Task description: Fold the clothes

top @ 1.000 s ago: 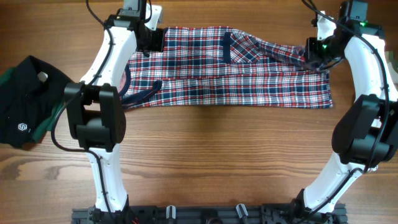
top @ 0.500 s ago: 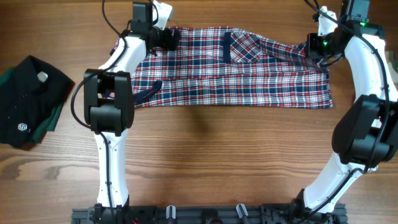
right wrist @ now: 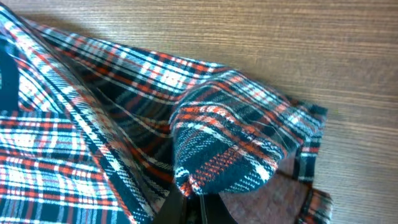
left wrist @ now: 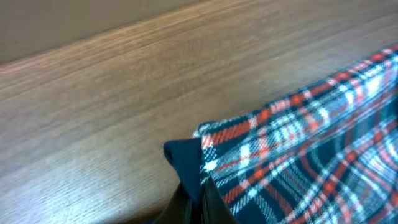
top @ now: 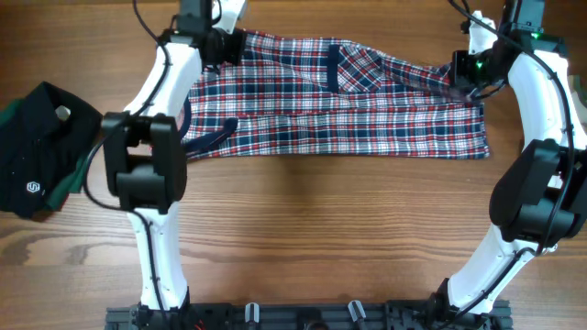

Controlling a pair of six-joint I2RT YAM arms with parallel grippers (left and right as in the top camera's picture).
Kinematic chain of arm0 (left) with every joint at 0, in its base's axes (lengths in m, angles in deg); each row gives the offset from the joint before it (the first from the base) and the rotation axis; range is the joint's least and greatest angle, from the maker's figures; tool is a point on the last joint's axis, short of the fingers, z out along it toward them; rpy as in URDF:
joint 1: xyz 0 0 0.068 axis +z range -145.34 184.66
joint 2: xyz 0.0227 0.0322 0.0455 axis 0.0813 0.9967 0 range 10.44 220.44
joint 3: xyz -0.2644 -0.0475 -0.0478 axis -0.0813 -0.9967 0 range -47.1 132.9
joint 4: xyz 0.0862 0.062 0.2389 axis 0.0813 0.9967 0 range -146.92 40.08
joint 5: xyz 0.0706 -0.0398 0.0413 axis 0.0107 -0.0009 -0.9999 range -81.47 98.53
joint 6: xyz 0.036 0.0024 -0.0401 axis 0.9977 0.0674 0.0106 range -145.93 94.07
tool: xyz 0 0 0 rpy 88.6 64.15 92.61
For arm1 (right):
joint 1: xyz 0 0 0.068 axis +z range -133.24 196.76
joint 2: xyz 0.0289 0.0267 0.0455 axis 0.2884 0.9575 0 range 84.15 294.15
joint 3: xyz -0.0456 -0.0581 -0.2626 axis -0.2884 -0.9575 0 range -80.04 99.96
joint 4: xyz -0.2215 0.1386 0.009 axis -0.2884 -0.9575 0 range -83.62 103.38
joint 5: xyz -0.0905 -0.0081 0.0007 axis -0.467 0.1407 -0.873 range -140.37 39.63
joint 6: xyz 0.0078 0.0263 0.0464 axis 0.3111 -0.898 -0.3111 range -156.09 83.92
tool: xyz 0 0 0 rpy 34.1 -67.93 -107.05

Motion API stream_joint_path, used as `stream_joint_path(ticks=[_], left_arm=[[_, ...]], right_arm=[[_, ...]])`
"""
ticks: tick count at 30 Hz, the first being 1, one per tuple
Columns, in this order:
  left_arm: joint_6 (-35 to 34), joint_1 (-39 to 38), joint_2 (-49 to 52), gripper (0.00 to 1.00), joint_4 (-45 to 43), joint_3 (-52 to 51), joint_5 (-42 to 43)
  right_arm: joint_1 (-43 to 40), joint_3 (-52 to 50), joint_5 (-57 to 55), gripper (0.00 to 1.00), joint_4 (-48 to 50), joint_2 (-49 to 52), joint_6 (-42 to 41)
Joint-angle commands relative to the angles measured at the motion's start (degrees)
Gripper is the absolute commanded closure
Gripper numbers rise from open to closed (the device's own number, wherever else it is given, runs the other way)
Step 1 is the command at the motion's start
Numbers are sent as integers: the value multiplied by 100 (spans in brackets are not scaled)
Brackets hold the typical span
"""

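The near part of the shirt lies flat. Next, my right gripper draws the shirt's bunched fold back and down over it and releases the fold.
A red, white and navy plaid shirt (top: 348, 115) lies spread across the far part of the wooden table, partly folded lengthwise. My left gripper (top: 223, 48) is at its far left corner, shut on the navy-lined edge of the plaid shirt (left wrist: 292, 155); the dark fingers (left wrist: 211, 208) pinch that cloth at the bottom of the left wrist view. My right gripper (top: 461, 73) is at the shirt's far right end, shut on a bunched fold of plaid (right wrist: 230, 149) that rises above the fingers (right wrist: 180, 208).
A black garment with a small white logo (top: 41, 156) lies on a green one at the left edge of the table (top: 321, 238). Both white arms reach in from the near side, along the left and right of the shirt.
The left gripper opened wide, shifted slightly at the shirt's far left corner, then closed on the cloth edge. The right gripper kept its hold and place.
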Motion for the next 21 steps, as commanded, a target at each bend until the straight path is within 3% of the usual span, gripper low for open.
stream_joint_path(ticks=[1,14,17,21], left_arm=[[26,138,-428,96,498,26,2],[-20,136,-437,96,2295,24,-72],[-835,136,-437,96,2321,24,-1023],[-885,48,-437,96,2398,24,-1034]], right_arm=[[24,17,92,96,-201,-173,-13],[24,-28,-151,96,-1716,-170,-33],[17,-323,-848,96,-1790,-170,-271],[20,-710,-933,96,-1440,-168,-321]])
